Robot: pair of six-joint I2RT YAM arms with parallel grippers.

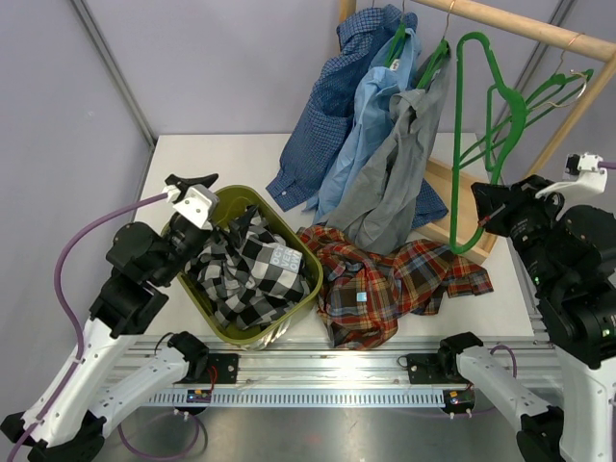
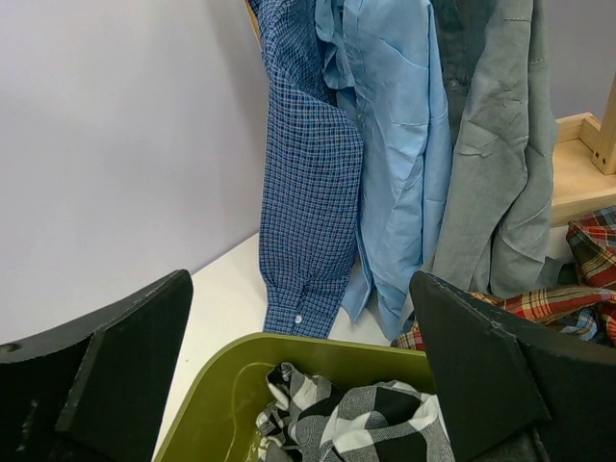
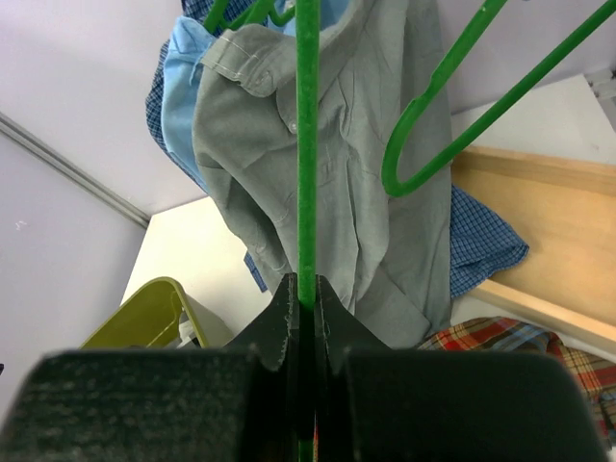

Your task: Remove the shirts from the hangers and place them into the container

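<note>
The wooden bar (image 1: 535,28) is outward of my right gripper, so my right gripper should next take the green hanger, which is bare of any shirt, outward to the bar and let go of it.
The olive-green container (image 1: 306,289) stands front left with the black-and-white check shirt (image 1: 252,269) crumpled inside. My left gripper (image 1: 192,204) hangs open and empty over the container's left rim (image 2: 318,351); the check shirt (image 2: 375,423) lies below its fingers. The red plaid shirt (image 1: 395,279) lies flat on the table, off any hanger. Dark blue (image 1: 332,115), light blue (image 1: 377,101) and grey (image 1: 404,164) shirts hang on green hangers. My right gripper (image 1: 481,221) is shut on the lower part of a bare green hanger (image 1: 472,135), whose bar (image 3: 307,144) runs up from between the jaws.
A wooden rail (image 1: 520,24) carries the hangers, with another bare green hanger (image 1: 539,96) to the right. The rack's wooden base (image 1: 452,188) sits behind the plaid shirt. A sleeve of the dark blue shirt (image 2: 308,241) drapes onto the table beyond the container.
</note>
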